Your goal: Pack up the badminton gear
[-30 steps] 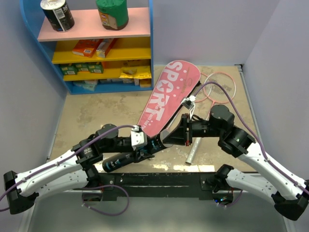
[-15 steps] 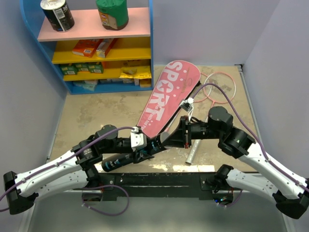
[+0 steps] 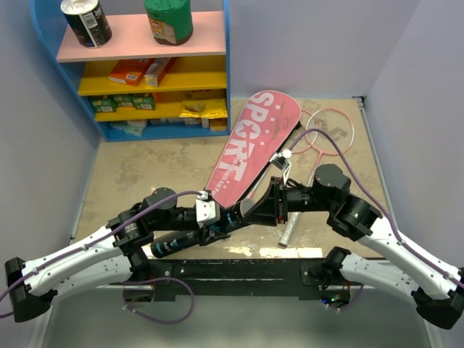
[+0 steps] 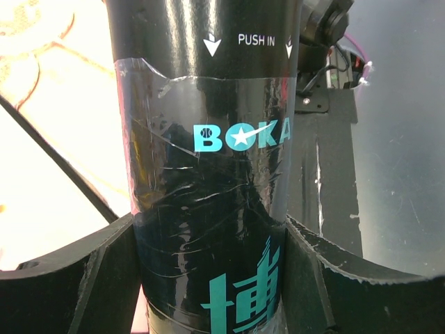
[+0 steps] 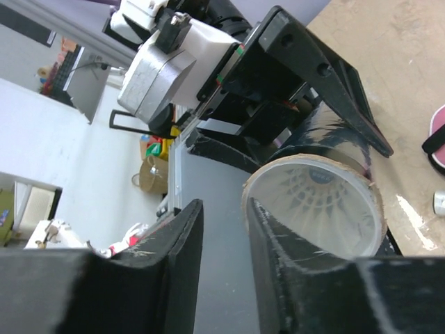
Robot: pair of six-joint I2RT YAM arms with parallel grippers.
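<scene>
Next, my left gripper swings the tube outward toward the blue shelf, lowers it onto bare tabletop (image 3: pixel 129 177) beside the wall and releases, since the shuttlecock sits inside.
My left gripper (image 4: pixel 208 278) is shut on the long black tube (image 4: pixel 208 153) with teal lettering, one finger on each side. The top view has the tube (image 3: pixel 177 244) lying slantwise near the front edge, with the left gripper (image 3: pixel 217 223) around its upper part. The tube's open end (image 5: pixel 361 182) faces my right gripper (image 5: pixel 224 209), and the white shuttlecock (image 5: pixel 313 198) sits inside it. The right gripper (image 3: pixel 264 204) is open with nothing between its fingers, one finger just at the tube's rim. Behind lie the pink cover (image 3: pixel 250 148) and the pink-framed rackets (image 3: pixel 330 130).
A blue shelf (image 3: pixel 226 72) with snack cans and boxes stands at the back left. A grey racket handle (image 3: pixel 290 228) lies on the table under my right arm. Walls close in on both sides, and a black rail (image 3: pixel 239 268) runs along the near edge.
My right arm has drawn nearer and lower at the tube's mouth, and its jaws have parted from shut. The left gripper has kept its hold on the tube.
</scene>
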